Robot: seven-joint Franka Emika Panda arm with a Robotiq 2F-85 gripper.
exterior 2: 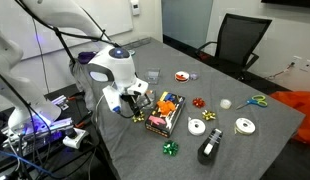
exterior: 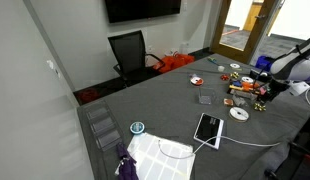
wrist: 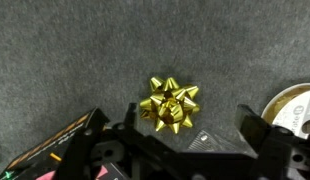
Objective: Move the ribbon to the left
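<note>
The gold ribbon bow lies below, my gripper's open fingers already to either side. Next, the gripper lowers them around its looped middle [exterior 2: 138, 115] [wrist: 172, 104] and closes.
A shiny gold ribbon bow [wrist: 172, 103] lies on the grey table in the wrist view. My gripper [wrist: 195, 128] is open and empty, hovering just above the table. Its two dark fingers stand either side of the frame's lower half, with the bow just beyond the tips and nearer the left finger. In an exterior view the gripper [exterior 2: 138, 101] hangs low at the table edge beside a box of coloured items [exterior 2: 165, 113]. The bow is plainly visible just below the gripper there.
A red bow [exterior 2: 199, 103], a green bow [exterior 2: 171, 149], ribbon spools [exterior 2: 196, 126], scissors [exterior 2: 257, 101] and a black tape dispenser [exterior 2: 209, 150] lie nearby. A spool [wrist: 295, 105] sits right of the gripper. A tablet [exterior: 208, 128] and an office chair [exterior: 130, 52] show farther off.
</note>
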